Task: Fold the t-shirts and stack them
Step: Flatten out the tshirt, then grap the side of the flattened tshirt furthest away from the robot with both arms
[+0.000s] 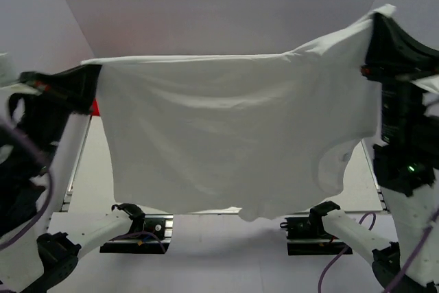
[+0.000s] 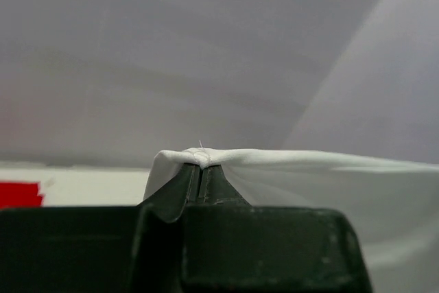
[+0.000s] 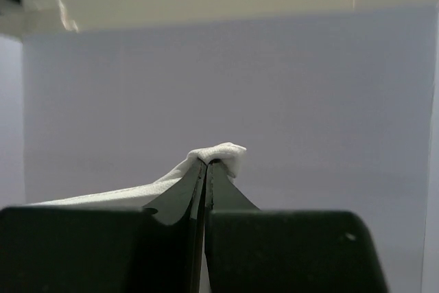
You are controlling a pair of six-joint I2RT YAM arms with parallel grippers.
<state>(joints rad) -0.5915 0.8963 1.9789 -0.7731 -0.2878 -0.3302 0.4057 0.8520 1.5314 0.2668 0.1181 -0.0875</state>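
I need to move my left gripper outward and lower it next to let go of the white t-shirt's corner on the tabletop (image 2: 89, 186) beside the red t-shirt, because that spot is below the gripper and farther outward.
The white t-shirt (image 1: 226, 135) hangs spread wide in the air between my two arms and hides most of the table in the top view. My left gripper (image 1: 96, 77) is shut on its left top corner; the left wrist view shows the jaws (image 2: 201, 164) pinched on a bunch of white cloth (image 2: 309, 169). My right gripper (image 1: 376, 25) is shut on the right top corner, held higher; the right wrist view shows the jaws (image 3: 207, 162) closed on a white fold (image 3: 223, 152). A sliver of the red t-shirt (image 1: 95, 106) shows behind the left edge, also in the left wrist view (image 2: 19, 193). The dark grey-green t-shirt is out of view.
The arm bases (image 1: 137, 221) stand at the near edge of the white table (image 1: 92, 169). Plain grey walls surround the workspace. The hanging shirt hides whatever lies on the table behind it.
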